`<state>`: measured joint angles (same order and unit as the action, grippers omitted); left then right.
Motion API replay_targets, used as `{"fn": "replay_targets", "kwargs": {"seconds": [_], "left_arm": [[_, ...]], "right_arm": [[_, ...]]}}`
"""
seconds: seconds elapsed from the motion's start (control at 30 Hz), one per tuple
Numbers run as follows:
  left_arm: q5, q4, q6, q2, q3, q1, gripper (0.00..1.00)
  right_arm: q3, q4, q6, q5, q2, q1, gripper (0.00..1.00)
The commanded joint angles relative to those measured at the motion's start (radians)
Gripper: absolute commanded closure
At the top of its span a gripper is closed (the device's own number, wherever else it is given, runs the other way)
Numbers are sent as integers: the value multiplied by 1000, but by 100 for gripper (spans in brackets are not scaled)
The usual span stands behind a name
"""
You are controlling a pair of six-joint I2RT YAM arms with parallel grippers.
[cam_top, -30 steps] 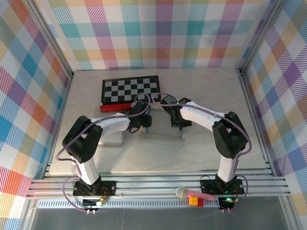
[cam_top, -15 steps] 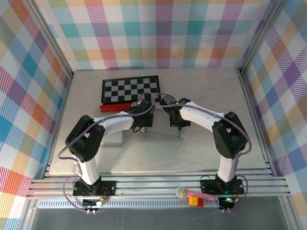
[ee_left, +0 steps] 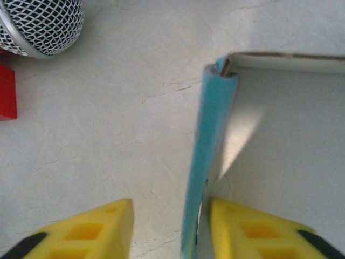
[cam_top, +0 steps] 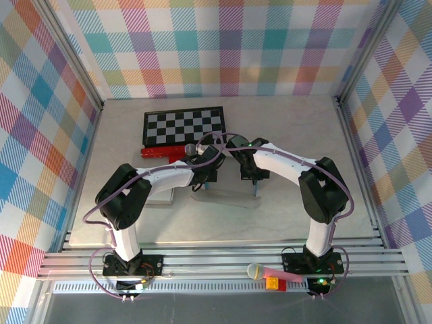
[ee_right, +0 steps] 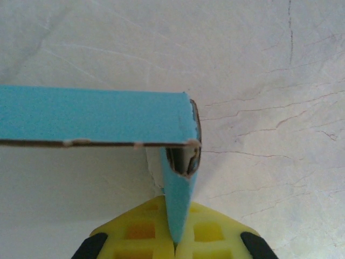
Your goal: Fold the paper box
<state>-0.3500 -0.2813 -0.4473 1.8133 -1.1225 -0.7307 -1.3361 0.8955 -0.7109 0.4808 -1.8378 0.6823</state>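
Note:
The robot's right gripper will turn next, pull the paper box's blue flap back onto the bare tabletop between the gripper and the front bar, and let it go.
The paper box (cam_top: 226,196) lies mid-table, white inside with blue outer faces. In the left wrist view its blue side wall (ee_left: 211,129) stands upright between my left gripper's (ee_left: 171,233) yellow fingertips (ee_left: 97,232). It rests close to the right finger, with a clear gap on the left, so this gripper is open. From above, the left gripper (cam_top: 204,180) is at the box's left end. My right gripper (ee_right: 175,242) is shut on a blue flap at the corner where the long blue wall (ee_right: 91,116) ends. It holds the right end (cam_top: 253,183).
A checkerboard (cam_top: 184,125) lies behind the box, with a red block (cam_top: 158,152) and a microphone head (ee_left: 38,24) just in front of it, near the left gripper. A white flat slab (cam_top: 158,194) sits under the left arm. Another microphone (cam_top: 256,271) rests on the front rail.
The left gripper closed and has opened again around the box's left wall, and its wrist shifted slightly right. The right gripper has kept its hold without moving.

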Motion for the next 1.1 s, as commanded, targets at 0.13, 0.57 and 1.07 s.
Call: {"fn": "replay_targets", "kwargs": {"seconds": [0.13, 0.57, 1.07], "left_arm": [[141, 46, 24, -153, 37, 16, 40], [207, -81, -25, -300, -10, 83, 42], [581, -231, -155, -356, 19, 186, 50]], "right_arm": [[-9, 42, 5, 3, -18, -2, 100], [-16, 135, -69, 14, -70, -59, 100], [4, 321, -460, -251, -100, -372, 100]]}}
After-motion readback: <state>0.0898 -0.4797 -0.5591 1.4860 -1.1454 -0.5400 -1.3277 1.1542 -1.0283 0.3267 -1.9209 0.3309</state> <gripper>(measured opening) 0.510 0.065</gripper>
